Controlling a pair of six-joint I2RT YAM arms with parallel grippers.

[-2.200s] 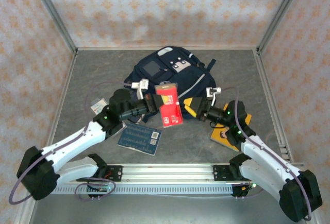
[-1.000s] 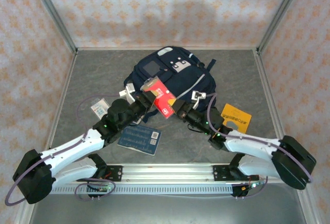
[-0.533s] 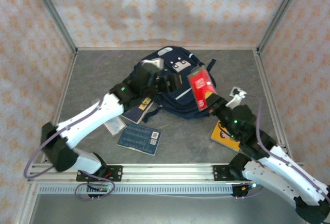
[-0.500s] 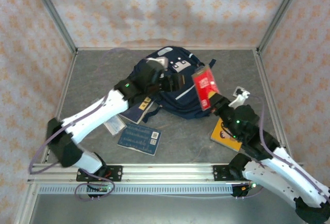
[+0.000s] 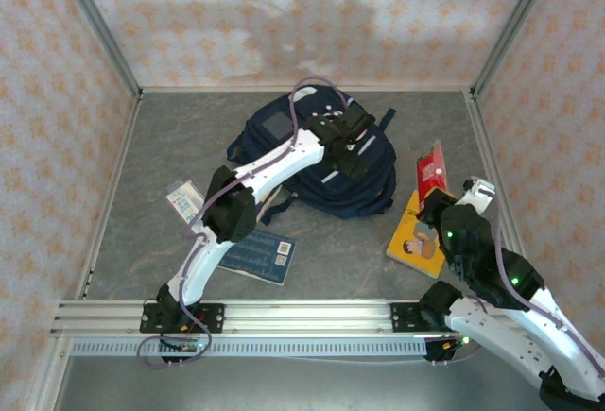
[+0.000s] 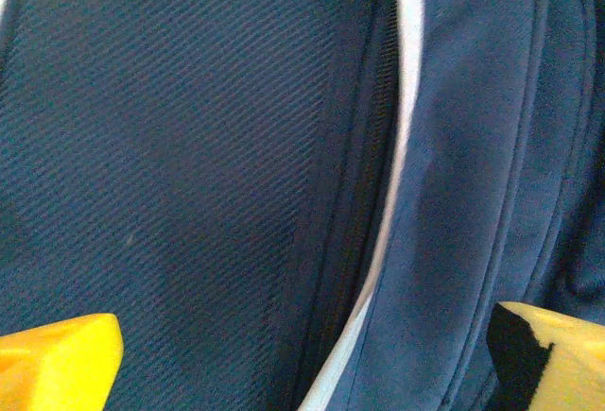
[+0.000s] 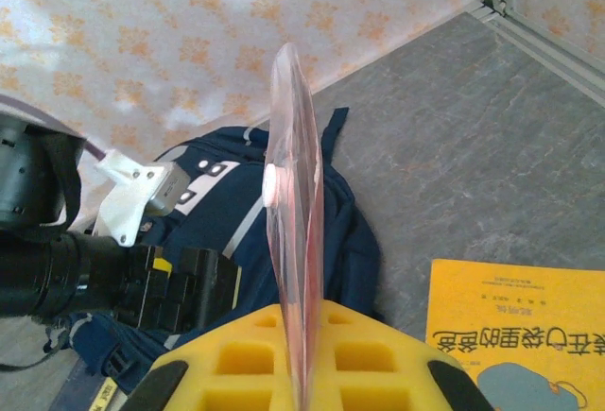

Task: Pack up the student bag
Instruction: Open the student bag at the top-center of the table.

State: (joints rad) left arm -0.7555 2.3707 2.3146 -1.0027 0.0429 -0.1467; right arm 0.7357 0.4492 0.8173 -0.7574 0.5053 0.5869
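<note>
I will lower my left gripper to the white stripe next: it runs beside the closed zipper, between the open fingers.
The student bag, navy with white trim and a grey front patch, lies flat at the table's middle back. My left gripper hovers low over its right side, open wide. In the left wrist view the yellow fingertips flank the bag's closed zipper and white stripe, with nothing between them. My right gripper stands right of the bag, shut on a flat red packet in a clear sleeve. The packet stands upright and edge-on between the yellow pads, with the bag beyond it.
A yellow book lies under the right arm and appears again in the right wrist view. A blue booklet and a small white card lie near the left arm. Metal frame rails and patterned walls enclose the table.
The left gripper let go of the red packet, opened wide and moved up and right over the bag. The right gripper carried the packet away to the right of the bag.
</note>
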